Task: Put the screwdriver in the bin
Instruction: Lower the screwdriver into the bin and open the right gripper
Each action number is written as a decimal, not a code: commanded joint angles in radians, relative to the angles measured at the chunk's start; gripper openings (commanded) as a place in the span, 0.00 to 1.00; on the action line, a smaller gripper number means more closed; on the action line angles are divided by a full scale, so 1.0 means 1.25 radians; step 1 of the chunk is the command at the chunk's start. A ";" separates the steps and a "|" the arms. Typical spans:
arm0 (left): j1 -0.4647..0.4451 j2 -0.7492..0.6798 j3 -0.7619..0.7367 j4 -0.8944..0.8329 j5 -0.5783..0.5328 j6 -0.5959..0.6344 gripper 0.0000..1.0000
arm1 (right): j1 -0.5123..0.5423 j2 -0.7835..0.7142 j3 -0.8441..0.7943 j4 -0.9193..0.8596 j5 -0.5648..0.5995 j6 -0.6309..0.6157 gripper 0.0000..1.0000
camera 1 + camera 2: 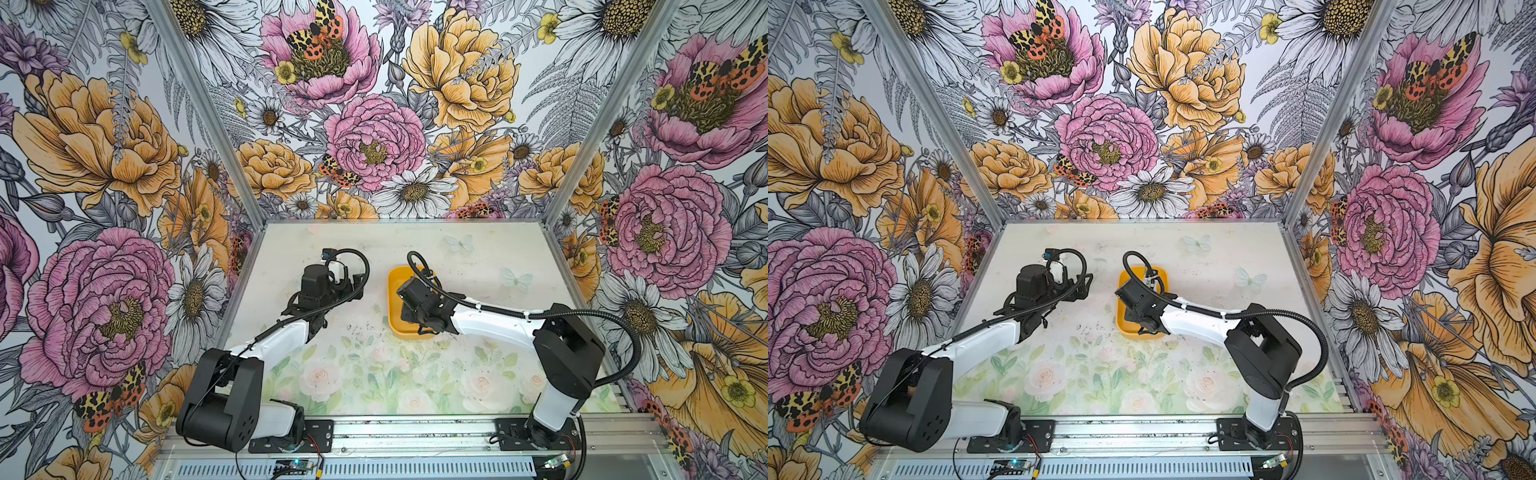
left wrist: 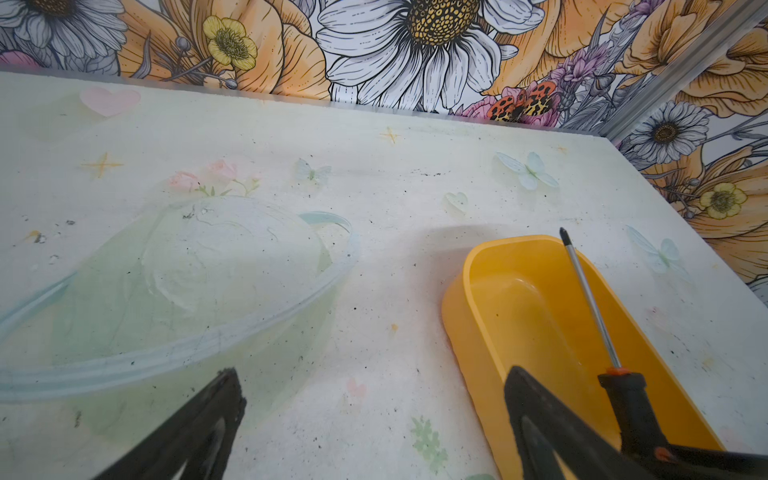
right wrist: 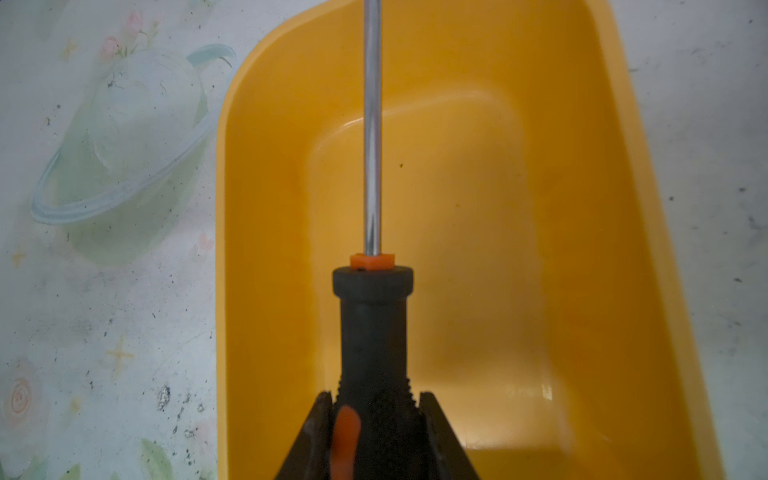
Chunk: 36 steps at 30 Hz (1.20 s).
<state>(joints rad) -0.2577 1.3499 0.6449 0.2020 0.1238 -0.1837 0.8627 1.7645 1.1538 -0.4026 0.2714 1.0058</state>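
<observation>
I need to lower my right gripper next toward the yellow bin's bottom and release the screwdriver's ribbed handle there, because the screwdriver (image 3: 372, 332) is still hanging above it within the bin's sides.
The screwdriver (image 3: 372, 332), black-handled with orange accents and a thin metal shaft (image 2: 590, 299), hangs over the inside of the yellow bin (image 3: 266, 208), its shaft running along the bin's length. My right gripper (image 3: 374, 399) is shut on the ribbed handle, one jaw on each side. In both top views that arm's wrist covers the screwdriver and much of the bin (image 1: 395, 299) (image 1: 1123, 324). My left gripper (image 2: 374, 374) stands open over bare mat just left of the bin (image 2: 469, 291), holding nothing; in a top view it shows as (image 1: 353, 286).
The bin sits mid-table on a pale printed mat (image 1: 374, 374) with a faint planet drawing (image 2: 187, 282) to its left. Floral walls (image 1: 104, 187) close in the back and both sides. An aluminium rail (image 1: 415, 432) carrying both arm bases runs along the front edge.
</observation>
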 commanded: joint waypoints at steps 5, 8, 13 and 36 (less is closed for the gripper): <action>0.006 -0.020 -0.012 -0.004 -0.006 0.010 0.99 | -0.002 0.052 0.010 0.001 -0.027 0.015 0.00; 0.007 -0.025 -0.017 -0.003 -0.009 0.009 0.99 | -0.002 0.059 0.010 0.002 -0.029 0.018 0.00; 0.007 -0.026 -0.018 -0.003 -0.007 0.009 0.99 | -0.003 0.067 0.011 0.002 -0.033 0.017 0.20; 0.008 -0.067 0.009 -0.047 -0.028 0.025 0.99 | -0.040 -0.045 0.014 -0.019 -0.084 -0.290 0.65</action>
<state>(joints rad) -0.2577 1.2991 0.6319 0.1677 0.1200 -0.1799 0.8444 1.7973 1.1545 -0.4221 0.2012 0.8230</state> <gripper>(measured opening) 0.989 0.644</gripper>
